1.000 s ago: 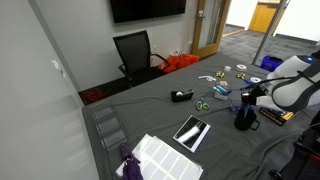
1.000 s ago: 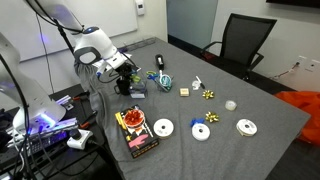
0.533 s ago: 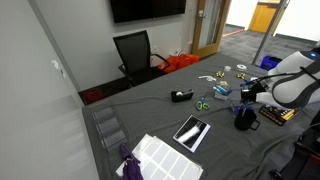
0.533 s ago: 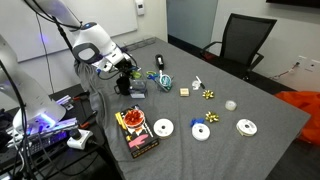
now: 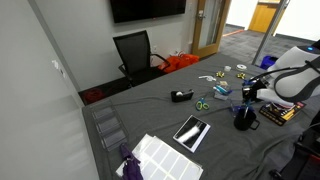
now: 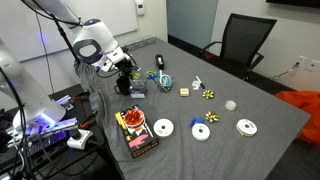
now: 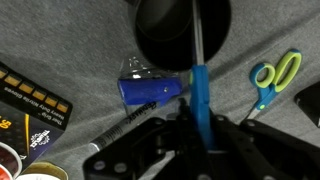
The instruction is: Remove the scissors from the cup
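My gripper needs to carry the scissors outward past the cup next, lower them and release the handle of the scissors. Bare tabletop (image 5: 214,115) beside the ink pad lies outward and below.
In the wrist view my gripper (image 7: 203,124) is shut on the blue handle of the scissors (image 7: 200,88). Their metal blade runs across the dark opening of the navy-black cup (image 7: 165,30) right below. The tip is still inside. In both exterior views the gripper (image 5: 250,96) (image 6: 125,71) hangs just above the cup (image 5: 243,119) (image 6: 127,89), near the table's edge. The scissors look small there, reaching from the gripper down into the cup.
Green-handled scissors (image 7: 273,78), a blue capped object (image 7: 150,91) and a silver-grey marker (image 7: 128,124) lie next to the cup. A printed box (image 6: 137,132) and white tape rolls (image 6: 162,128) lie on the grey table, with a black tape dispenser (image 5: 181,96) and a book (image 5: 191,131) farther off.
The arm and gripper have risen a little above the cup, with the scissors held in the jaws. The cup has stayed in place.
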### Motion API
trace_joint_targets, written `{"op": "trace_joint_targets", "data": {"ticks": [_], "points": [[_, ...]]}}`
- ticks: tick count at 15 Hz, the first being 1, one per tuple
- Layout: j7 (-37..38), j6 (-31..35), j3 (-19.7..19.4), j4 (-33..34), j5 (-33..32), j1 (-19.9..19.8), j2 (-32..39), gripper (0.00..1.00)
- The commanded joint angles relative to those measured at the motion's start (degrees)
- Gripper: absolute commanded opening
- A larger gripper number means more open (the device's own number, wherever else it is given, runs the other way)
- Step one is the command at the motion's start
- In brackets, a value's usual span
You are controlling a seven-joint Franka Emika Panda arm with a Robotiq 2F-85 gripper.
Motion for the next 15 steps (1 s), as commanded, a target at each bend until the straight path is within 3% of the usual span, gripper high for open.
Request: {"op": "trace_joint_targets", "data": {"ticks": [1,4,5,8,11,15], "points": [[13.1,-11.4,-6.7,4.5,-14.0,4.0,-1.8,0.03],[25.3,-24.4,-6.0,7.6,-25.4,4.5,-8.8,0.03],[27.0,-28.3,3.6,8.5,-26.0,-3.9,-11.1,0.03],[27.0,-36.0,11.4,10.3,-20.2,-7.6,-16.3,0.03],[28.3,-34.2,16.6,10.9,-12.5,-10.1,-18.2,0.03],[32.2,-22.3,21.2,10.6,-7.3,-12.0,-13.5,0.03]]}}
